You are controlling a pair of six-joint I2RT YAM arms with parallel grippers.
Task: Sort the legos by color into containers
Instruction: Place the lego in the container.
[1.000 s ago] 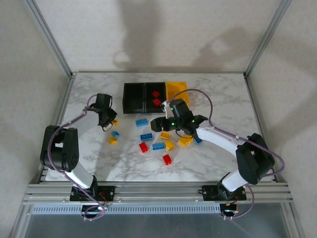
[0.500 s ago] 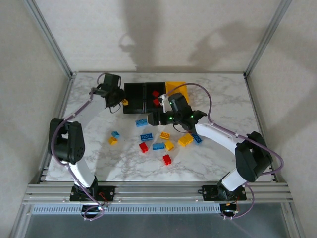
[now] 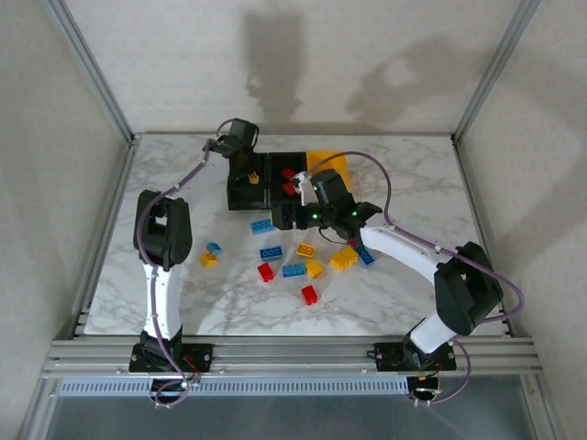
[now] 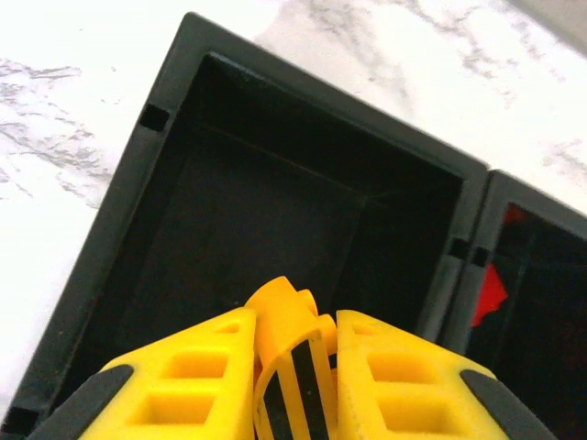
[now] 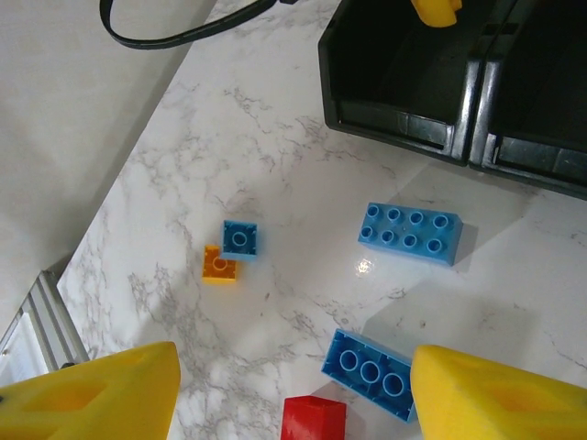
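My left gripper is going to lower the striped yellow lego toward the bare bottom of the black container next and let go of it, because the container below is empty.
My left gripper is shut on a yellow lego with black stripes and hangs over the left black container. That bin's floor looks bare. The middle black container holds two red legos. The yellow container sits at the right end of the row. My right gripper is open and holds nothing, hovering above a blue lego and a red lego. Another blue lego lies in front of the bins.
Several loose legos are scattered mid-table: yellow ones, two red ones and blue ones. A small blue and a small yellow brick lie together on the left. Bare marble lies near the table's left and front edges.
The left arm swung from the table's left side up to the left black bin, carrying the yellow lego. The right gripper shifted slightly toward the bins and stays open.
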